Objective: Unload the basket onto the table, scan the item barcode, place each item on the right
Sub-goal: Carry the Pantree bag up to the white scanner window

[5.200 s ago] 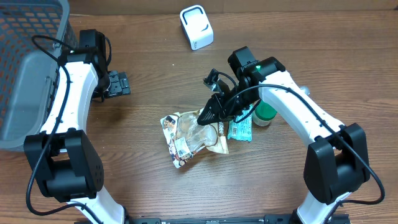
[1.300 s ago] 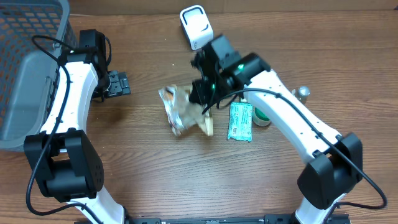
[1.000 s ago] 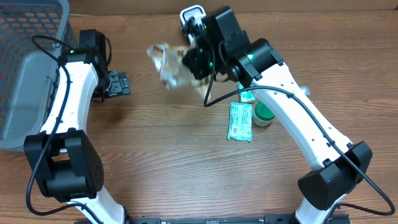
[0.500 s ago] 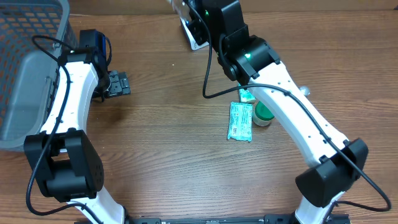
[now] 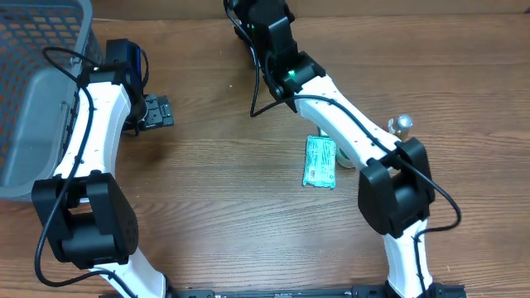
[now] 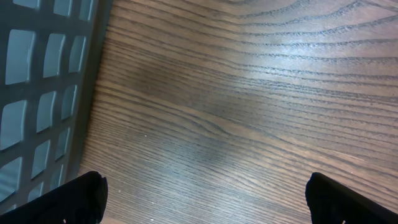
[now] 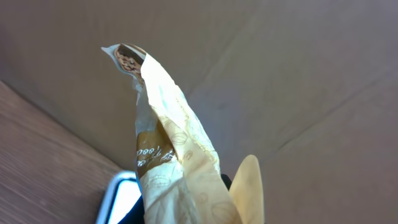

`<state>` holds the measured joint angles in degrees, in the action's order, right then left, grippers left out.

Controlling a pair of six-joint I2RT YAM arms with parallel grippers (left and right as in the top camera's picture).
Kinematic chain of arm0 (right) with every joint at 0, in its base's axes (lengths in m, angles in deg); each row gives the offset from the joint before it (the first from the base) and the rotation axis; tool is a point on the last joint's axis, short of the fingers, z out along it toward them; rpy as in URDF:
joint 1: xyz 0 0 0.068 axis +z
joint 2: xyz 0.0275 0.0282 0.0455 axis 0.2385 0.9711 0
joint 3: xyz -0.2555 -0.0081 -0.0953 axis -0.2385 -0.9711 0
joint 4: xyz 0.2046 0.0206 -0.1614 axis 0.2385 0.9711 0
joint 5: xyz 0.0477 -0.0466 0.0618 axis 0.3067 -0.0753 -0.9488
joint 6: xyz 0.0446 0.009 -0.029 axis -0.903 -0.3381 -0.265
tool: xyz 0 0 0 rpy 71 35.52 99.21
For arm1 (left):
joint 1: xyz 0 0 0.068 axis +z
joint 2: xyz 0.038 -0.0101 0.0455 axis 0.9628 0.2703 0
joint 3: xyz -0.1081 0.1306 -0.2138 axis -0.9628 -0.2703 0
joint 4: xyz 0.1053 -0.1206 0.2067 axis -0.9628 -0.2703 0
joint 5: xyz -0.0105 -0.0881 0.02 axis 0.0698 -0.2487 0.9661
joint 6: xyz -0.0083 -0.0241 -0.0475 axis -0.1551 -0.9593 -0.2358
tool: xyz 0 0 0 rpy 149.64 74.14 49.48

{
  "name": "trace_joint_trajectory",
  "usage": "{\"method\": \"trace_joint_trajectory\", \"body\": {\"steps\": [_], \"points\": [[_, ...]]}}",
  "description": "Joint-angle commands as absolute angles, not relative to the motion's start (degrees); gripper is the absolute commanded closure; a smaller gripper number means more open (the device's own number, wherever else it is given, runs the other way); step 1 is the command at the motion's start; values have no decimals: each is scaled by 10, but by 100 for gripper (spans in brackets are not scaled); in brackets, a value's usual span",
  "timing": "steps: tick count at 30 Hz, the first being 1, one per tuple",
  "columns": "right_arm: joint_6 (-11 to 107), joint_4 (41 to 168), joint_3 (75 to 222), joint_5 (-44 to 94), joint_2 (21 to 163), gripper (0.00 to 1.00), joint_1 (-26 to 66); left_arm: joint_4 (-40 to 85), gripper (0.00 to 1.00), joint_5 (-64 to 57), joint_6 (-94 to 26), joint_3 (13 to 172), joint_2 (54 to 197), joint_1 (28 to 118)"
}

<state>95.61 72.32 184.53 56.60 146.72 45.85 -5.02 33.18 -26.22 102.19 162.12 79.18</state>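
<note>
The bare wood (image 5: pixel 267 152) beside the packet is open below and back from my right gripper, so next my right gripper will draw back, lower and release the bag.
The item, a crinkled yellow and brown snack bag (image 7: pixel 176 167), stands up from the bottom of the right wrist view, and my right gripper is shut on its lower end. No barcode shows on the side I see. A white-rimmed scanner (image 7: pixel 119 197) sits just left of the bag. In the overhead view my right gripper (image 5: pixel 246 16) is raised at the table's back edge; there the arm hides the bag and the scanner. My left gripper (image 5: pixel 157 110) rests open near the basket, with only bare wood between its fingertips (image 6: pixel 83 198).
A grey mesh basket (image 5: pixel 33 99) fills the far left. A green and white packet (image 5: pixel 320 161) lies mid-table next to a green-lidded jar (image 5: pixel 352 154). A small silver object (image 5: pixel 402 124) stands to their right. A brown wall rises behind the table.
My right arm lifted the snack bag off the table and carried it back and up over the white scanner, out of the overhead view. The left arm has not moved.
</note>
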Motion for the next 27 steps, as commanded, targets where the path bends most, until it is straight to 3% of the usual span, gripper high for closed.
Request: {"method": "trace_joint_trajectory", "body": {"steps": [1,27], "points": [[982,706,1856,588,1478,96,444,-50,0,335,-264,1028,1617,792],[943,748,1856,559,1540,96,466,-50,0,335,-264,1028,1617,792]]}}
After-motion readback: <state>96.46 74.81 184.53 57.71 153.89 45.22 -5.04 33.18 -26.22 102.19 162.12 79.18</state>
